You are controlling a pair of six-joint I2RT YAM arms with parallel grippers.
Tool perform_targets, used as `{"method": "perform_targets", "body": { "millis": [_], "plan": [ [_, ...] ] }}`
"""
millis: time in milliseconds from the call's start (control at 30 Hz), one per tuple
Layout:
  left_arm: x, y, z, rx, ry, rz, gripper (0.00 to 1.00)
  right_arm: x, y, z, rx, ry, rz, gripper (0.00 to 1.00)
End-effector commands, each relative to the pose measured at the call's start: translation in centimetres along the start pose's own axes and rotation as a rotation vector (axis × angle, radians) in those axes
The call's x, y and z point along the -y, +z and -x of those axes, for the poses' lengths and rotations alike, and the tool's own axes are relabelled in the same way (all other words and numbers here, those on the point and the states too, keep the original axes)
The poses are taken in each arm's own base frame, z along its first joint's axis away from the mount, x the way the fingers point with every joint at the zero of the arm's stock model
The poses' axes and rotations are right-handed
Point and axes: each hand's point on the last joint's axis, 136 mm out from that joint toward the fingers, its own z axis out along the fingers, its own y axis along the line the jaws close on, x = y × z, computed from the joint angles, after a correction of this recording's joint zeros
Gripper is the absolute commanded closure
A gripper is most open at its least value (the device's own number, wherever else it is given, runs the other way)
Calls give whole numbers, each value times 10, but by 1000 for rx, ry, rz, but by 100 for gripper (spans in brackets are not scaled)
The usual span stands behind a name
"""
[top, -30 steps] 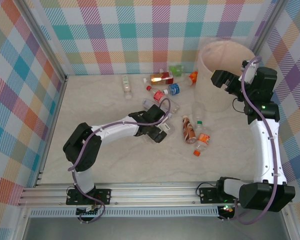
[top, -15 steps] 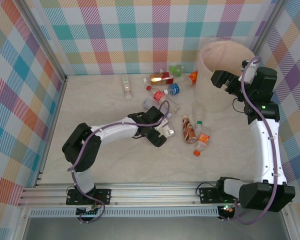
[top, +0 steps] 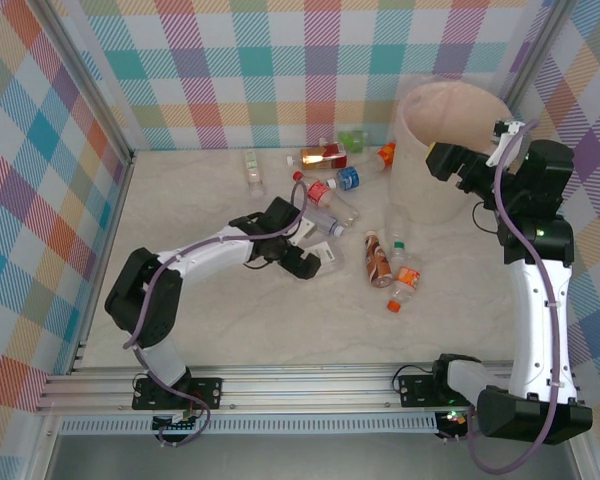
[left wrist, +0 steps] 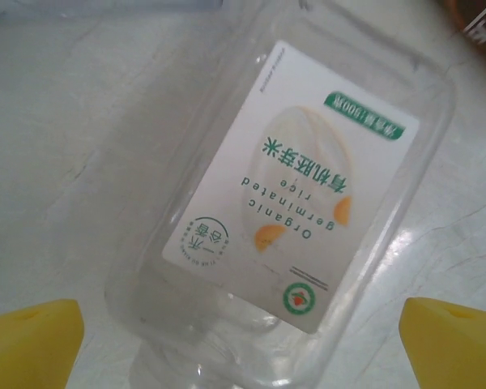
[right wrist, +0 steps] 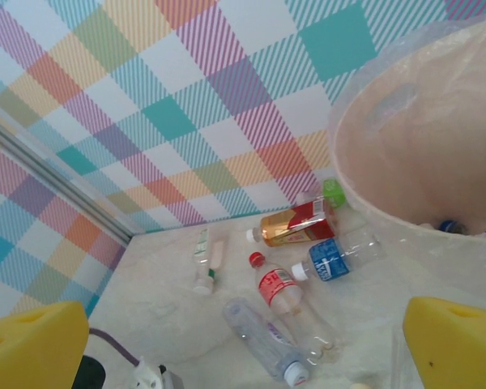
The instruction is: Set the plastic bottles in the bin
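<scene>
My left gripper's fingers are not in line enough with the clear square plastic bottle point(left wrist: 251, 162), which lies slanted. Next I should turn them more in line with it and lower them on both sides of its label.
A clear square plastic bottle point(left wrist: 251, 162) with a white label lies on the table, right under my left gripper point(left wrist: 243, 348). The gripper is open, one yellow fingertip point(left wrist: 32, 340) on each side of the bottle's lower end. From above, this left gripper point(top: 315, 258) is at mid-table. My right gripper point(top: 445, 160) is open and empty, hovering beside the rim of the cream-pink bin point(top: 450, 100). More plastic bottles lie loose: an amber one point(right wrist: 296, 224), a blue-labelled one point(right wrist: 336, 258), a red-capped one point(right wrist: 275, 285) and a clear one point(right wrist: 263, 336). Inside the bin point(right wrist: 421, 146) a blue cap point(right wrist: 449, 227) shows.
A brown bottle point(top: 378, 258) and an orange-capped bottle point(top: 402, 285) lie right of the left gripper. A white-and-green bottle point(top: 252, 170) lies near the checked back wall point(top: 280, 70). Open tabletop point(top: 180, 200) stretches left and toward the near edge.
The left arm swung its elbow leftward while its gripper also drew left and finished opening. The right arm shifted slightly to the right beside the bin.
</scene>
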Motion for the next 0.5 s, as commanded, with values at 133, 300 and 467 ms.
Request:
{"method": "perform_targets", "body": {
  "millis": [133,300,467],
  "plan": [
    [-3,-9,-16,-70,117,100,0,-15,-8,-1,6,16,57,0],
    [1,-1,-16,-108,290,183,0,-13,-4,-2,-4,25,57,0],
    [4,10,-12,-129,348,166,0,-10,-4,-1,-3,20,39,0]
  ]
}}
